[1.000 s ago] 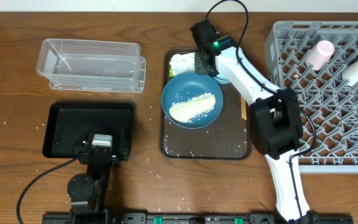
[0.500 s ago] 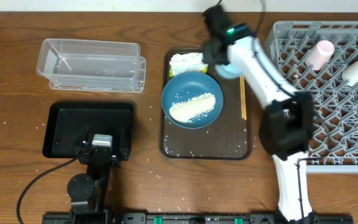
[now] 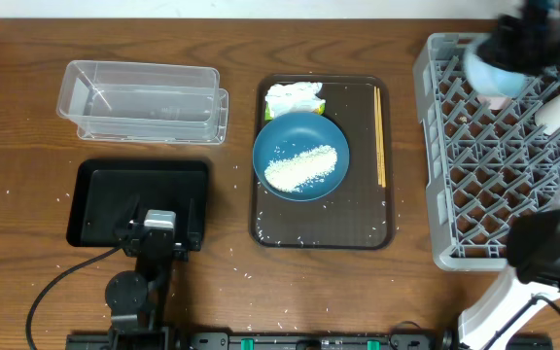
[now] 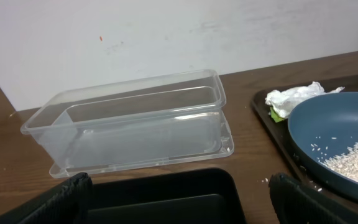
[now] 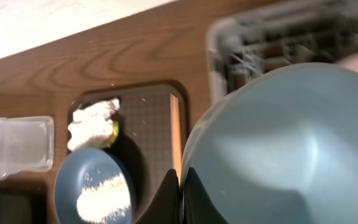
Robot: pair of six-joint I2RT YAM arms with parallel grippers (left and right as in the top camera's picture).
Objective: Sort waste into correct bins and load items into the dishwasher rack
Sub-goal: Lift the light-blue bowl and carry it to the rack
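Note:
The pink cup lies under the bowl. Next, my right gripper moves back and down and tilts the bowl on edge into free slots (image 3: 507, 135) beside the white cup.
My right gripper (image 5: 180, 185) is shut on the rim of the light blue bowl (image 5: 278, 143) and holds it over the far left part of the grey dishwasher rack (image 3: 474, 194); the bowl (image 3: 494, 66) is blurred in the overhead view. A pink cup (image 3: 500, 100) and a white cup (image 3: 554, 115) lie in the rack. The dark blue plate (image 3: 300, 146) holds a heap of rice (image 3: 299, 167). The crumpled napkin with a yellow-green wrapper (image 3: 293, 96) lies behind it. Chopsticks (image 3: 380, 136) lie to its right. My left gripper (image 4: 188, 202) is open and empty over the black tray (image 3: 100, 194).
The plate, napkin and chopsticks lie on a dark brown serving tray (image 3: 367, 224) at the middle. The clear tub (image 3: 144, 100) stands at the far left, behind the black tray. Loose rice grains are scattered on the wooden table around both trays.
My right arm has lifted the light blue bowl off the brown tray and swung it right to the rack. The chopsticks now show in full. The left arm has not moved.

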